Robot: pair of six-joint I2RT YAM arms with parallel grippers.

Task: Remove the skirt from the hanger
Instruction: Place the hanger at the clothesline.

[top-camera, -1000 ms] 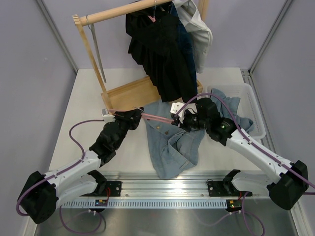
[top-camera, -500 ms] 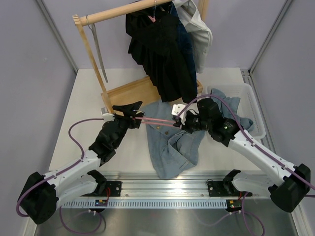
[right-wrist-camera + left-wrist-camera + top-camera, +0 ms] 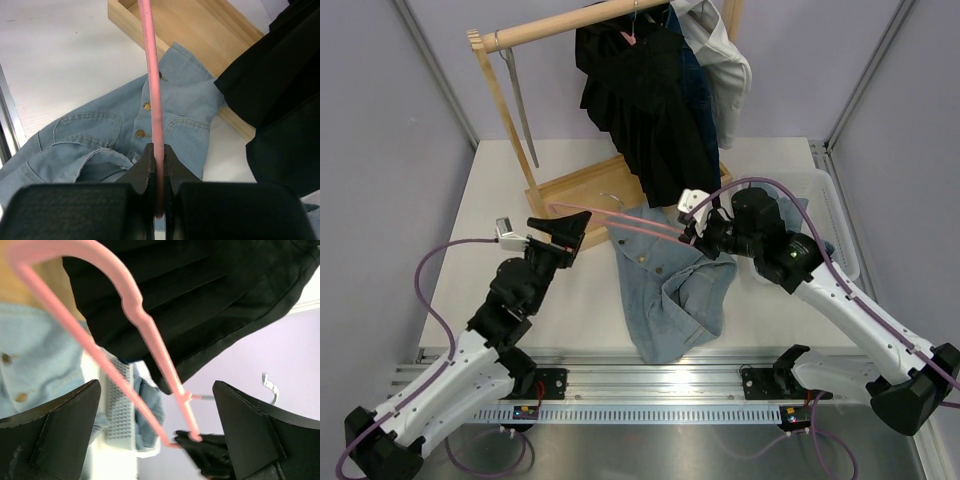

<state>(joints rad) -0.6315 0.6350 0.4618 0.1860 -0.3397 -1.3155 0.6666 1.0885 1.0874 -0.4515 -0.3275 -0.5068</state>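
Observation:
My right gripper lifts the hanger [image 3: 620,222] up and outward, left in the top view, next, and releases it at the rail's bare part [image 3: 537,31], which has room.
The light blue denim skirt [image 3: 665,290] lies crumpled on the table between the arms, and its buttons and pockets show in the right wrist view [image 3: 90,135]. The pink hanger [image 3: 620,222] is off the skirt and held above it. My right gripper [image 3: 698,233] is shut on one end of the hanger's bar [image 3: 152,75], with its fingers pinching the bar [image 3: 159,165]. To the left, my left gripper [image 3: 563,232] stands wide open and apart from the hanger. In the left wrist view the hanger [image 3: 145,325] runs across the gap between the spread fingers [image 3: 156,385] without touching them.
A wooden rack with a box base [image 3: 585,185] stands at the back, with black garments [image 3: 650,110] and a pale shirt [image 3: 725,60] hanging from its rail. At the right is a white basket [image 3: 830,225] holding denim cloth. A metal rail runs along the near edge.
My left gripper has opened, let go of the hanger and drawn back to the left. My right gripper keeps its grip and has moved the hanger slightly back and right.

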